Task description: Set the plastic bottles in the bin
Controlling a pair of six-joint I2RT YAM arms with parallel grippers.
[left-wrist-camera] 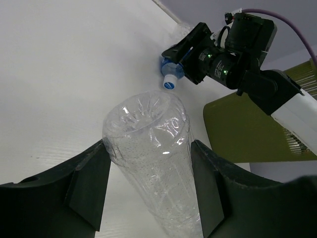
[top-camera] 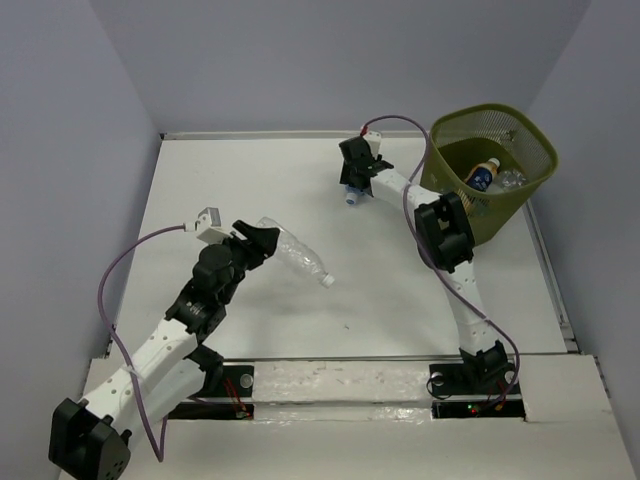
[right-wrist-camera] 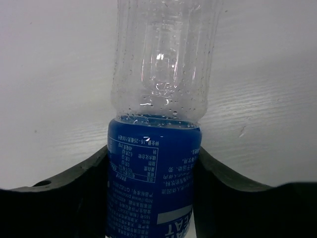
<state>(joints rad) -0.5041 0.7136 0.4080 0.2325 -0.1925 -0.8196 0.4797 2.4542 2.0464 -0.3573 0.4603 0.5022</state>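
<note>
The left gripper lifts outward and to the right in the top view next, freeing the bottle over the bin's opening (top-camera: pixel 486 148), because the bin's sides stand tall.
My left gripper (top-camera: pixel 262 240) is shut on a clear unlabelled plastic bottle (top-camera: pixel 297 259), its white cap pointing to the near right. In the left wrist view this bottle (left-wrist-camera: pixel 148 163) fills the gap between my fingers (left-wrist-camera: pixel 89 183), base pointing away. My right gripper (top-camera: pixel 354 178) is shut on a blue-labelled bottle (top-camera: pixel 351 192) at the far middle of the table, left of the olive-green mesh bin (top-camera: pixel 535 140). In the right wrist view the blue label (right-wrist-camera: pixel 153 183) sits between the pads. The bin holds a blue-labelled bottle (top-camera: pixel 483 175) and clear ones.
The bin stands at the far right corner, its olive wall (left-wrist-camera: pixel 247 131) showing in the left wrist view behind the right arm (left-wrist-camera: pixel 233 54). Grey walls enclose the white table (top-camera: pixel 250 190) on the left, far and right sides. A purple cable (top-camera: pixel 405 125) loops off the right wrist.
</note>
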